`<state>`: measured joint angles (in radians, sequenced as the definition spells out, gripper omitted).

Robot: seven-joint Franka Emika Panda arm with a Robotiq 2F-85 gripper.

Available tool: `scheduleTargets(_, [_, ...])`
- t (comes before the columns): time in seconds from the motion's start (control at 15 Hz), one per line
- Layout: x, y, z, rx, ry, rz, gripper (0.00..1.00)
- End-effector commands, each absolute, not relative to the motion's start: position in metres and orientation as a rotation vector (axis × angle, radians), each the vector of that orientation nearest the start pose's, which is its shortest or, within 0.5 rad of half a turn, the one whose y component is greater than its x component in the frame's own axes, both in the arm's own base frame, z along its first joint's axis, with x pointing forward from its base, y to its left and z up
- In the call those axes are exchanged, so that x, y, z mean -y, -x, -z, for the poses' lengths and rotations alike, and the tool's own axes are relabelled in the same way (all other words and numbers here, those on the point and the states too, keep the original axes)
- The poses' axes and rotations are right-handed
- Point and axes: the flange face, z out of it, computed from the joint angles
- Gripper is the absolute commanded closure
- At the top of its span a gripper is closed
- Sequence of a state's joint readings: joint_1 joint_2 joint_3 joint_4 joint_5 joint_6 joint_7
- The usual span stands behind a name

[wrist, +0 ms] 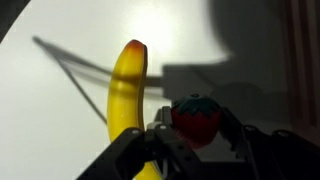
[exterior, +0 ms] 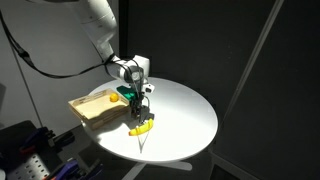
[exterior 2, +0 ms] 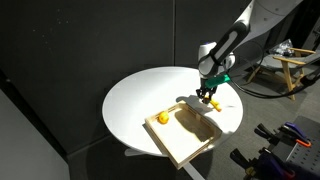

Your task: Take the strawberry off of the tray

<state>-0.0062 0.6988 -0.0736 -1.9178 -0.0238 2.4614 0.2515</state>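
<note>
Next, my gripper lowers a little beside the banana (exterior: 142,126) first, then opens its fingers, to get the strawberry onto the white table.
In the wrist view my gripper (wrist: 197,128) is shut on the strawberry (wrist: 196,113), a small dark-red fruit with a green cap, held between the two fingers. It hangs over the white table just beside a yellow banana (wrist: 126,90). In both exterior views the gripper (exterior: 141,101) (exterior 2: 208,96) is just past the edge of the light-wood tray (exterior: 92,108) (exterior 2: 190,143), above the banana (exterior: 142,126). The strawberry is too small to make out in the exterior views.
A round white table (exterior: 185,115) (exterior 2: 140,100) holds everything. An orange round fruit (exterior 2: 162,118) (exterior: 116,97) lies at the tray's corner. Dark curtains surround the table. Equipment stands beyond the table's edge (exterior 2: 290,70).
</note>
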Motion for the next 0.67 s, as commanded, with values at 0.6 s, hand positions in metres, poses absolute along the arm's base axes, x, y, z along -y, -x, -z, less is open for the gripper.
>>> scheduleTargets(0.6, [0.051,-0.613,-0.093,-0.467,3.163,-0.256,0.75])
